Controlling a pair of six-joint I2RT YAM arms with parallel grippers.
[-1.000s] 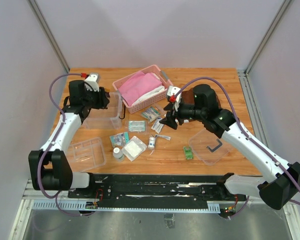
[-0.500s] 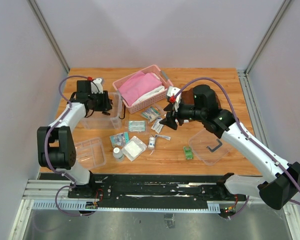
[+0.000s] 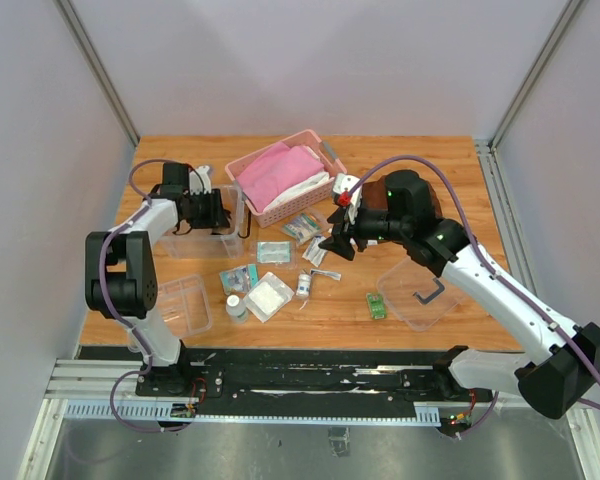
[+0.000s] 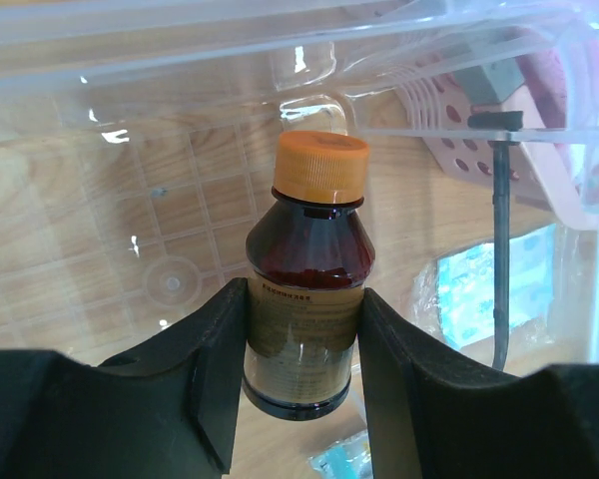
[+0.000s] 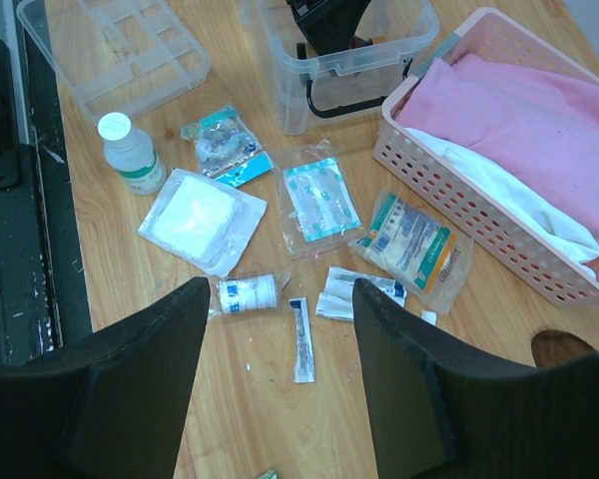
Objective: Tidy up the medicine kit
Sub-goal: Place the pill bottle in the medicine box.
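Note:
The brown bottle hangs on its side over clear space, so the robot's left gripper should next go down slightly toward the basket-side end of the kit box's bottom and release the bottle.
The clear kit box (image 3: 195,245) stands at the left and also shows in the right wrist view (image 5: 409,50). My left gripper (image 3: 218,214) is inside it, shut on a brown bottle with an orange cap (image 4: 307,299), which it holds on its side over the box floor (image 4: 130,249). The divided clear tray (image 3: 175,305) lies near the front left. The lid with the dark handle (image 3: 420,292) lies at the right. My right gripper (image 3: 335,243) is open and empty. It hovers above a thin sachet (image 5: 301,339), a small roll (image 5: 248,293) and a gauze packet (image 5: 202,220).
A pink slatted basket with pink cloth (image 3: 285,178) stands behind the packets. A white bottle (image 3: 236,305) stands by the gauze packet. Several sachets (image 3: 300,228) and a green packet (image 3: 376,305) lie loose on the wooden table (image 3: 460,190).
My left arm has folded in and its gripper has moved slightly right and nearer, down into the clear box with the bottle. The right arm has barely moved.

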